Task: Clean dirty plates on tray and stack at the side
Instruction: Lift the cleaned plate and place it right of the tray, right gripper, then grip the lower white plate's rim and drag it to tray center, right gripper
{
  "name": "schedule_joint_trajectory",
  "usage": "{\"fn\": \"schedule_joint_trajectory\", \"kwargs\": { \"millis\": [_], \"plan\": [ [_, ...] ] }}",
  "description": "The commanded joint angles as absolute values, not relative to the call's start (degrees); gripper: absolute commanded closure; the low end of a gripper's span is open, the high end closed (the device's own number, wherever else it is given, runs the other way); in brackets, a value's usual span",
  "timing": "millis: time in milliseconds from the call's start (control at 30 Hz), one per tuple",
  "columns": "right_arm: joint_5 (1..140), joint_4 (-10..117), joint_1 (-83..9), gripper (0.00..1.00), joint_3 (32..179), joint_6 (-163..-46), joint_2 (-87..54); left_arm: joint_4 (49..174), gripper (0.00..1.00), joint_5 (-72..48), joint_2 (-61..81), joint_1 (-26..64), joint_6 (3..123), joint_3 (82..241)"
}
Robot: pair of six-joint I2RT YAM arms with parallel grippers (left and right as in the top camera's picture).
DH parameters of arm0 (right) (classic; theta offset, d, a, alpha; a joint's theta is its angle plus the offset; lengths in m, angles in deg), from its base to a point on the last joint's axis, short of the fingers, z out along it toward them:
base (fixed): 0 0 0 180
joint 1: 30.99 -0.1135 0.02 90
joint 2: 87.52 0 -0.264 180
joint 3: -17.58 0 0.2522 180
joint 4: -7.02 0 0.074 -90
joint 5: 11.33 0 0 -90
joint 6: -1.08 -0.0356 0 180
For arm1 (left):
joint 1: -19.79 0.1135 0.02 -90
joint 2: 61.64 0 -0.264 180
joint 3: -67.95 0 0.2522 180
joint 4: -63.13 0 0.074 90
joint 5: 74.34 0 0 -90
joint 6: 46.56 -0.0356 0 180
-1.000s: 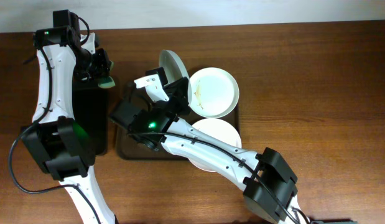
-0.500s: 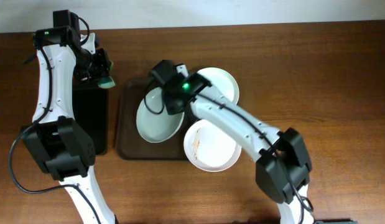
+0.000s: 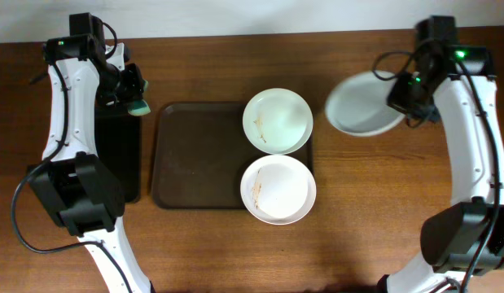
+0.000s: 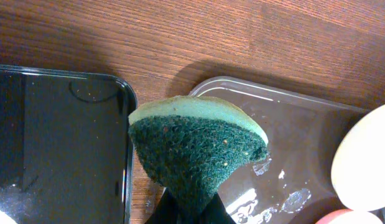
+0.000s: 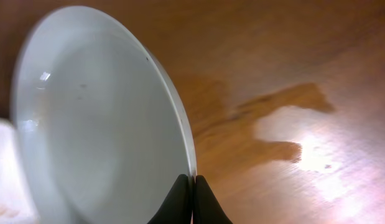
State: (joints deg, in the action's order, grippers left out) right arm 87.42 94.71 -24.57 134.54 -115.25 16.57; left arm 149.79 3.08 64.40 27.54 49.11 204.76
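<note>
The blue-grey plate will go down next with my right gripper until it meets the bare tabletop below the gripper, clear of the smeared plates. My right gripper will then release the blue-grey plate's rim.
The brown tray (image 3: 195, 155) lies in the middle of the table. Two white plates with brown smears sit at its right end, one at the back (image 3: 277, 120) and one at the front (image 3: 278, 189), overhanging the rim. My right gripper (image 3: 408, 96) is shut on the rim of the pale blue-grey plate (image 3: 361, 104) and holds it above the bare table right of the tray. In the right wrist view the plate (image 5: 92, 118) fills the left half, its rim pinched between the fingers (image 5: 192, 186). My left gripper (image 3: 131, 91) is shut on a green sponge (image 4: 195, 146) at the tray's back left.
A narrow black tray (image 3: 120, 155) lies left of the brown tray, under my left arm. The left wrist view shows its corner (image 4: 61, 143) and the brown tray (image 4: 292, 155) beside the sponge.
My right arm swung from the brown tray far to the right, carrying the blue-grey plate off the tray to above the table's right side. The left arm has not moved.
</note>
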Motion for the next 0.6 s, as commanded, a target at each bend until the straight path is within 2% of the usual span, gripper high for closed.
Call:
{"fn": "schedule_joint_trajectory", "kwargs": {
  "millis": [0, 200, 333, 367, 400, 433, 500, 567],
  "plan": [
    [90.9, 92.31, -21.12, 0.96, 127.87, -115.05, 16.44, 149.62, 1.0, 3.45, 64.25, 27.85, 49.83, 205.5],
    [91.86, 80.99, -19.22, 0.96, 113.05, -116.69, 16.9, 149.09, 1.0, 3.45, 64.25, 27.85, 49.83, 205.5],
    [92.91, 77.71, -19.17, 0.96, 107.39, -116.84, 17.01, 149.03, 1.0, 3.45, 64.25, 27.85, 49.83, 205.5],
    [92.89, 78.02, -18.98, 0.88, 107.3, -116.84, 17.01, 149.01, 1.0, 3.45, 64.25, 27.85, 49.85, 205.5],
    [92.87, 78.23, -18.89, 0.42, 107.3, -116.84, 16.99, 149.01, 1.0, 3.45, 64.25, 27.85, 49.83, 205.5],
    [92.82, 78.45, -18.85, 0.24, 107.5, -116.84, 16.97, 149.01, 1.0, 3.45, 64.25, 27.85, 49.85, 205.5],
    [91.44, 80.22, -18.87, 0.16, 109.4, -116.8, 16.97, 148.96, 0.99, 3.45, 64.25, 27.85, 49.85, 205.5],
    [87.27, 83.57, -19.24, 0.17, 113.79, -114.72, 16.81, 148.92, 0.99, 3.45, 64.25, 27.85, 49.83, 205.5]
  ]
}}
